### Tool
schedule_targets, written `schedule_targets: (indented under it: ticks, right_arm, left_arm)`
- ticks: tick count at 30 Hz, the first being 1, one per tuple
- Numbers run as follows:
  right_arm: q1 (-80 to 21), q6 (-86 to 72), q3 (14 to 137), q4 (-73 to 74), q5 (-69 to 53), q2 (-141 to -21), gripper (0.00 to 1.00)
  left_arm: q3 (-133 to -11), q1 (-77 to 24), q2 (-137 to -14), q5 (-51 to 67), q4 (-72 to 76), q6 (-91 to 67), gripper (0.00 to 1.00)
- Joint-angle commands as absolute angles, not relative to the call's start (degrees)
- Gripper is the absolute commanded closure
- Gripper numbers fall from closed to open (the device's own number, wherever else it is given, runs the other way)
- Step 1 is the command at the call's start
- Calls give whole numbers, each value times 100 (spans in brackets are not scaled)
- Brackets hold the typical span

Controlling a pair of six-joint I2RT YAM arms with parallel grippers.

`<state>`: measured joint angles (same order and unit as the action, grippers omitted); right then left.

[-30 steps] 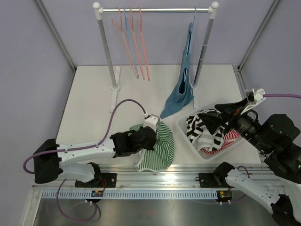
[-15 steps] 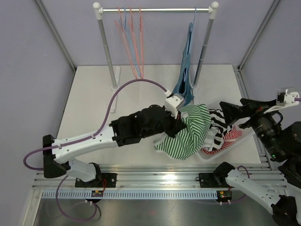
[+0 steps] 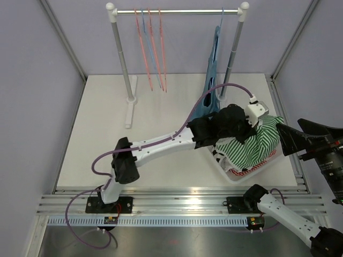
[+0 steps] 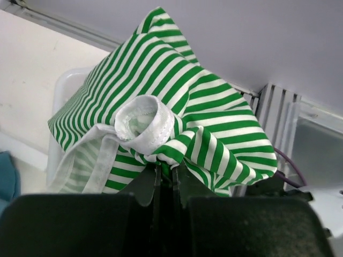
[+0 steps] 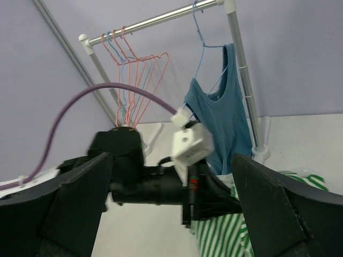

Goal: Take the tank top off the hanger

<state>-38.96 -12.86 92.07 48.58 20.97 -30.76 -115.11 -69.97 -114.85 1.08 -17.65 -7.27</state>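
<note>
I should lower my left gripper a good way over the white basket, then open it; the striped top already hangs above its other clothes.
A blue tank top point(image 3: 210, 88) hangs on a light blue hanger point(image 5: 201, 28) at the right end of the rack; it also shows in the right wrist view point(image 5: 225, 107). My left gripper point(image 3: 255, 127) is shut on a green-and-white striped top point(image 3: 258, 142) and holds it over the white basket point(image 3: 236, 174). In the left wrist view the jaws point(image 4: 167, 170) pinch a fold of the striped top point(image 4: 203, 91). My right gripper point(image 3: 298, 137) is open and empty, to the right of the basket, apart from the blue tank top.
The clothes rack point(image 3: 177, 10) stands at the back with several empty pink and blue hangers point(image 3: 153, 48) on its left half. The basket holds other striped clothes point(image 3: 236, 160). The left arm point(image 3: 161, 147) stretches across the table's middle.
My left gripper has carried the green striped top from the table's front to the right, over the basket. My right gripper has drawn back to the right, away from the basket.
</note>
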Motion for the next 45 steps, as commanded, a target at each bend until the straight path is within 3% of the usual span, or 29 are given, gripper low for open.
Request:
schedule_targets:
  ticks: [1,9,17,20,24,28,29,30,37,40,45]
  right_arm:
    - [-3911,-1406,9281,5071,1855,-3146,1]
    - [-3920,-1485,8922,5159,1582,-3208,0]
    - [-3920,-1529,8403,5071,1573,-3243,1]
    - [-3920,-1494,8429,5176,1731,-3305,1]
    - [-3920,-1450,8656,5326,1959,-3357,1]
    - [-3920,-1275,8894,5309,2004,-3349,0]
    - [-3920,-1266,8947,5282,2021,-3340,0]
    - [-3920,-1257,9078,5282,2048,-3349,1]
    - [-3920,-1099,9554,5388,2206,-3717,1]
    - [-3920,-1046,9650,5396,2320,-4059,0]
    - [-3920,-1002,9913,5195,2452,-4912,1]
  left_arm:
    - [-12304,-6706,-12171,632,-1600,-483,100]
    - [-12700,-6548,-13700,2143,-2038,-949,100]
    - [-12727,-6521,-14037,2338,-2355,-1090,100]
    - [-12578,-6513,-13607,2189,-2312,-1072,85]
    - [-12314,-6513,-12913,1952,-2110,-1142,44]
    - [-11375,-6513,-11999,1530,-1181,-1300,16]
    - [-11251,-6513,-11684,1425,-1091,-1362,13]
    - [-11050,-6513,-11550,1380,-1029,-1380,1]
    - [-10084,-6513,-10232,398,-835,-1599,1]
    - [-9574,-6487,-9459,-1600,-1289,-1897,1]
    - [-8580,-6311,-8194,-2961,-1898,-2258,1]
